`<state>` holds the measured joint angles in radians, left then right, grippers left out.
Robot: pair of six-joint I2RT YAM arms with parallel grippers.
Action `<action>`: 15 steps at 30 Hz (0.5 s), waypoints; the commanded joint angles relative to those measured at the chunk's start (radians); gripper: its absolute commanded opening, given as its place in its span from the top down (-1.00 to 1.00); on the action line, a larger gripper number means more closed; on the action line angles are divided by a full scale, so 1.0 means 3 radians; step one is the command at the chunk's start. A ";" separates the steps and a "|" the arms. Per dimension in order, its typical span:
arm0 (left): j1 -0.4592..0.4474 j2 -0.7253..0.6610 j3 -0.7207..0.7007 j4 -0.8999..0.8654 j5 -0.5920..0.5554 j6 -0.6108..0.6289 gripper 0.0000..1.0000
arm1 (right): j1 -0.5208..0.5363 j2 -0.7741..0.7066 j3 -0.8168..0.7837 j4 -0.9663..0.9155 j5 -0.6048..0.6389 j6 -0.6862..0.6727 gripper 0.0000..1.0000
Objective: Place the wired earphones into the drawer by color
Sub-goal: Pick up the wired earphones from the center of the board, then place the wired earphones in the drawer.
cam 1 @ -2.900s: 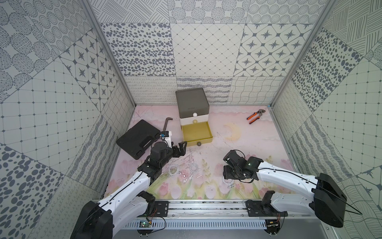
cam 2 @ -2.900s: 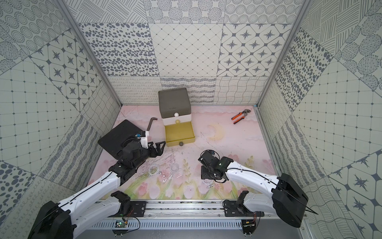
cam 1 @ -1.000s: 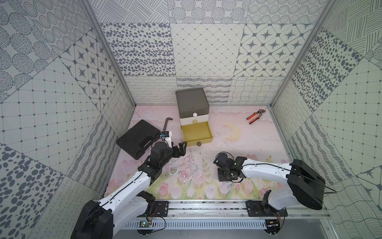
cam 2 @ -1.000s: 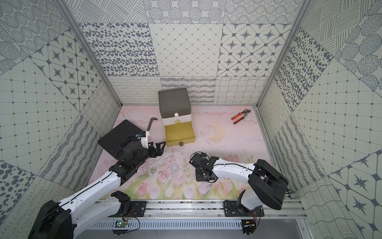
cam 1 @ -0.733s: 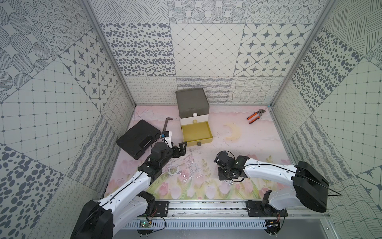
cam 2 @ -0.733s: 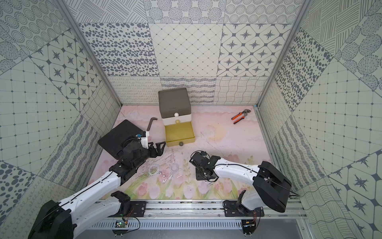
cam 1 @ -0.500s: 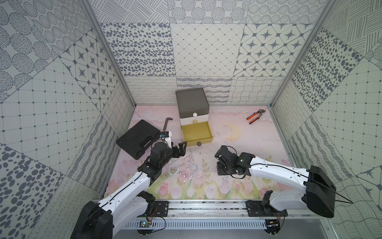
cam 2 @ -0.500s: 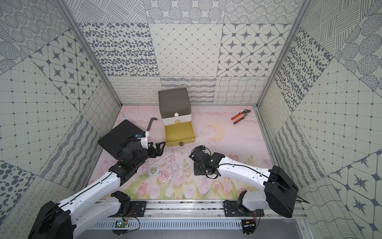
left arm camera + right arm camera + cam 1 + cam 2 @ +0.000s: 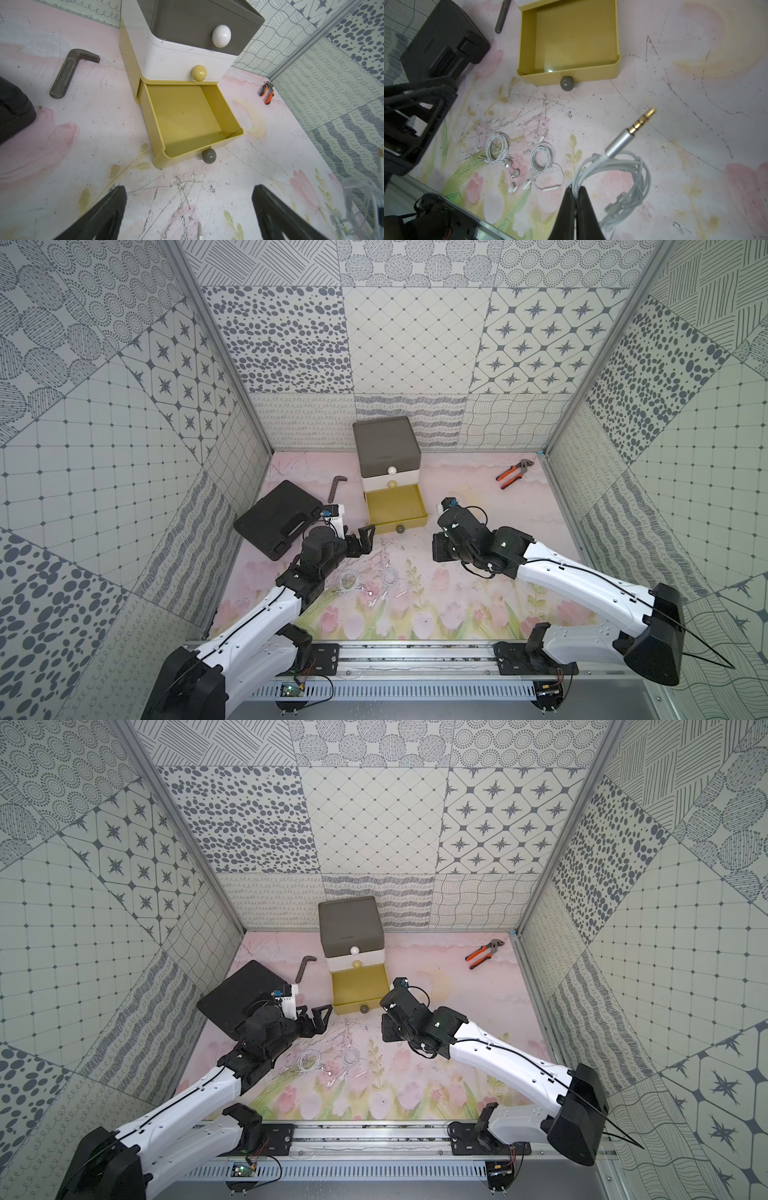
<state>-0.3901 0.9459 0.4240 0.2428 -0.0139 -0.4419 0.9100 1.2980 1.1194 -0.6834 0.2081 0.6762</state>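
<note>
My right gripper carries the white coil outward over the bottom of the yellow bottom drawer next and lowers to release it there, since that drawer alone stands pulled out.
The drawer (image 9: 386, 448) unit stands at the back, its grey and white tiers shut. Its yellow bottom tier (image 9: 395, 506) (image 9: 571, 35) is pulled out and empty. In the right wrist view my right gripper (image 9: 576, 189) is shut on a white coil of wired earphones (image 9: 623, 166), held above the mat with the gold plug sticking out. In both top views that gripper (image 9: 440, 549) (image 9: 388, 1029) hangs just right of the open tier. Two more white coils (image 9: 348, 578) (image 9: 389, 574) (image 9: 497, 148) lie on the mat. My left gripper (image 9: 360, 542) (image 9: 189, 191) is open and empty, left of the open tier.
A flat black case (image 9: 282, 518) lies at the left, with a grey wrench jaw (image 9: 336, 486) beside the drawer unit. Orange-handled pliers (image 9: 513, 472) rest at the back right. Patterned walls close in three sides, and a metal rail (image 9: 415, 655) runs along the front.
My right arm has swung from the front middle of the mat up toward the open yellow tier, carrying the white coil. The left arm has stayed put.
</note>
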 commanded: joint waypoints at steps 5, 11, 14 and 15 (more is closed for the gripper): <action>0.0003 -0.0043 -0.0032 0.0045 -0.0095 0.0082 -0.99 | -0.0144 0.0476 0.0321 0.0831 -0.0034 -0.0350 1.00; 0.0000 -0.0082 -0.0068 0.0077 -0.0127 0.0068 -0.99 | -0.0246 0.0980 0.0579 0.1415 -0.0120 -0.0432 1.00; -0.0005 -0.0109 -0.0079 0.0075 -0.0142 0.0064 -0.99 | -0.0295 0.1221 0.0692 0.1649 -0.0142 -0.0429 1.00; -0.0004 -0.0118 -0.0082 0.0075 -0.0148 0.0063 -0.99 | -0.0305 0.1297 0.0728 0.1721 -0.0141 -0.0429 1.00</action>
<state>-0.3904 0.9218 0.4038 0.2428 -0.0368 -0.4419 0.8288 1.6402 1.2949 -0.3145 0.1761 0.5667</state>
